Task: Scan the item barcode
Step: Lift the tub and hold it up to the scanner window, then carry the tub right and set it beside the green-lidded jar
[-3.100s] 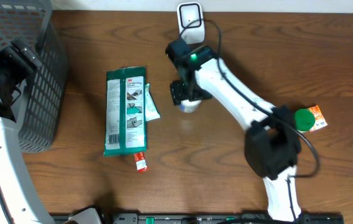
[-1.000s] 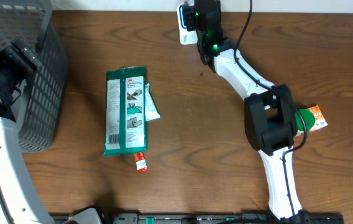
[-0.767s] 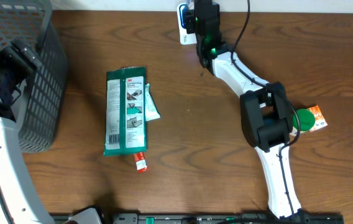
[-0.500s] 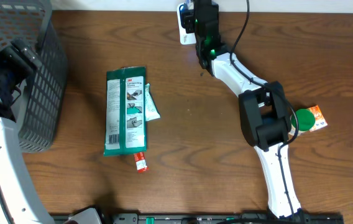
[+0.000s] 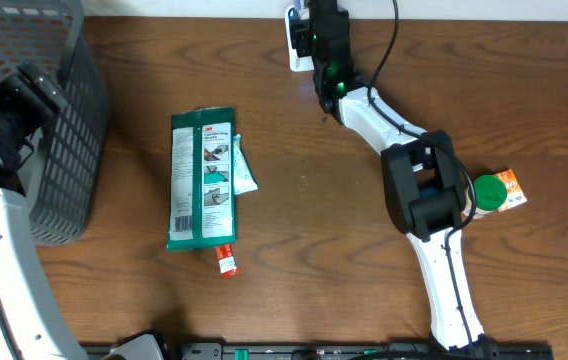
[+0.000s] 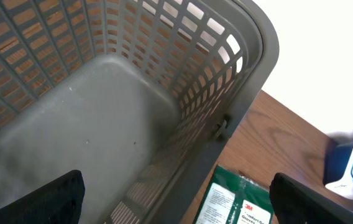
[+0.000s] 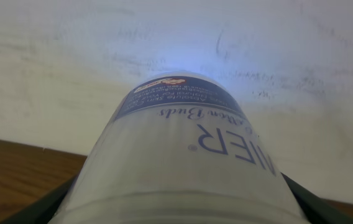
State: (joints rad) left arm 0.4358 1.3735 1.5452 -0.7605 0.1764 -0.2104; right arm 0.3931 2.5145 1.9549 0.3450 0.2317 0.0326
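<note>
My right gripper swings back and to the right in the overhead view next, then down beside the orange card, where bare tabletop has space for the tub.
The item is a clear round tub of cotton buds (image 7: 183,155) with a blue label, and it fills the right wrist view. My right gripper (image 7: 179,208) is shut on it, a dark finger showing at each lower corner. A bluish glow lights its far end, which points at the white wall. From overhead, my right gripper (image 5: 322,35) sits at the table's back edge right beside the white scanner (image 5: 297,28), and the tub is hidden beneath it. At the far left my left gripper (image 6: 176,202) hangs open and empty over the grey basket (image 6: 102,93).
A green glove pack (image 5: 202,178) lies left of centre with a small teal packet (image 5: 243,172) beside it and a small red item (image 5: 226,262) below. A green-lidded jar beside an orange card (image 5: 494,190) stands at the right. The basket (image 5: 54,130) fills the left back corner.
About three seconds ago the right gripper was mid-table with the tub; it has since moved back to the scanner. Over the last second it crept slightly further. The left arm is still.
</note>
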